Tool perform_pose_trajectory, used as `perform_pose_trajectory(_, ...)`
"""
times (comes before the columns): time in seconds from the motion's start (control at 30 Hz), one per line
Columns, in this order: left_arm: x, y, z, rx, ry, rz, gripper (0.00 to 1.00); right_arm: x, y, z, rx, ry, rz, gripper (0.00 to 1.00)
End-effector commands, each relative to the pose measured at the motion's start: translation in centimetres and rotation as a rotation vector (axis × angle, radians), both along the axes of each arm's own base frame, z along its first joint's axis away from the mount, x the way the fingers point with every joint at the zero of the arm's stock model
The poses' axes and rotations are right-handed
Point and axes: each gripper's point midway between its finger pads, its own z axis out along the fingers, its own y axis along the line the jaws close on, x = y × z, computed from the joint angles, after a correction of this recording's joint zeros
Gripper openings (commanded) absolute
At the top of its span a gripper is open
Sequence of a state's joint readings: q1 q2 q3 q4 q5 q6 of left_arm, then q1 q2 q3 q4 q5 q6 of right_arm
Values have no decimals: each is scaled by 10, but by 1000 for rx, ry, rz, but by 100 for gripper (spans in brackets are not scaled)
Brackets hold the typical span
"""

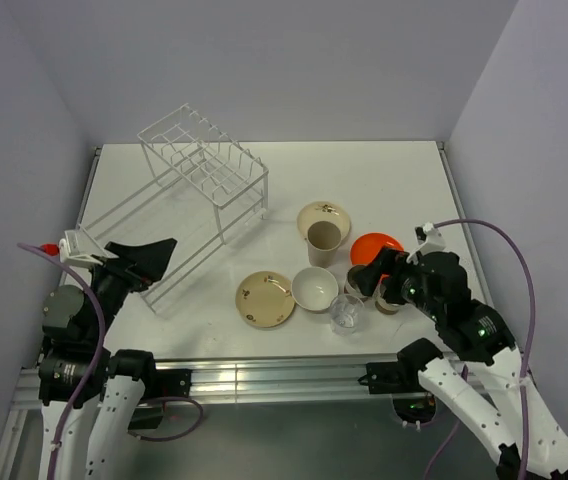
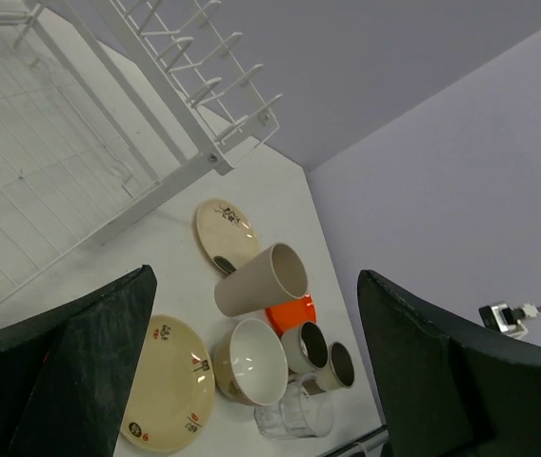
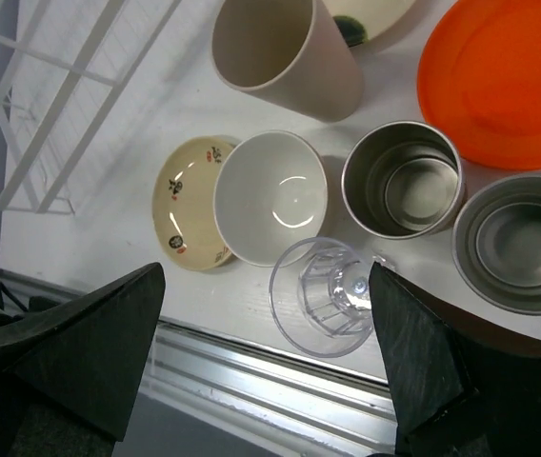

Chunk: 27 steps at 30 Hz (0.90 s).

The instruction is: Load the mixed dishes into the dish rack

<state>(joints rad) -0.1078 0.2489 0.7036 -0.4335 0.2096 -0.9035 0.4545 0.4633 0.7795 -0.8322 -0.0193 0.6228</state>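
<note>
My right gripper moves to the left in the top view and down onto the bowl's rim by the metal cups next, as the white bowl point(image 1: 315, 290) stands opening up.
The white wire dish rack point(image 1: 204, 165) stands at the back left, its flat tray section point(image 1: 134, 225) nearer me. It holds no dishes. Right of it sit two cream plates point(image 1: 265, 298) point(image 1: 324, 218), a tall beige cup point(image 1: 323, 242), a white bowl point(image 1: 315, 290), a clear glass point(image 1: 345, 313), an orange plate point(image 1: 377, 246) and two metal cups point(image 3: 402, 190) point(image 3: 518, 243). My right gripper point(image 3: 266, 371) is open and empty, above the glass point(image 3: 332, 295) and the cups. My left gripper point(image 2: 251, 381) is open and empty by the tray's near corner, facing the dishes.
The table's near edge with its aluminium rail point(image 1: 264, 375) runs just in front of the glass. Purple walls close in the back and both sides. Bare table point(image 1: 364, 170) lies behind the dishes and between the rack and the plates.
</note>
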Motion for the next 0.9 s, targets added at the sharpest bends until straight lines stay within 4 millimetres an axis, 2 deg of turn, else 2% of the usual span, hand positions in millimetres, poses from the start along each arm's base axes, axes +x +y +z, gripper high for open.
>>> perform_pose_trajectory(0.0, 1, -14, 6, 2, -27, -89, 93, 12, 13, 23, 3, -63, 30, 95)
perform_pose_trajectory(0.2, 13, -31, -7, 22, 67, -189, 86, 13, 70, 32, -98, -29, 154, 95)
perform_pose_trajectory(0.23, 15, -32, -10, 31, 86, -202, 86, 22, 81, 27, -175, -9, 140, 95)
perform_pose_trajectory(0.27, 15, -33, -13, 35, 94, -207, 86, 16, 95, 23, -212, 7, 183, 95)
perform_pose_trajectory(0.3, 15, -33, -14, 38, 98, -208, 86, 18, 102, 18, -257, 23, 187, 95)
perform_pose_trajectory(0.33, 14, -33, -14, 41, 97, -207, 86, 20, 112, 0, -339, 66, 197, 94)
perform_pose_trajectory(0.37, 11, -32, -13, 41, 88, -205, 86, 24, 119, 4, -359, 53, 192, 93)
perform_pose_trajectory(0.43, 7, -32, -9, 42, 72, -207, 87, 25, 133, -11, -420, 79, 215, 92)
perform_pose_trajectory(0.63, 0, -33, -7, 49, 62, -219, 87, 27, 152, -37, -458, 101, 239, 82)
perform_pose_trajectory(0.87, 0, -35, -13, 40, 76, -234, 87, 28, 159, -72, -523, 145, 249, 65)
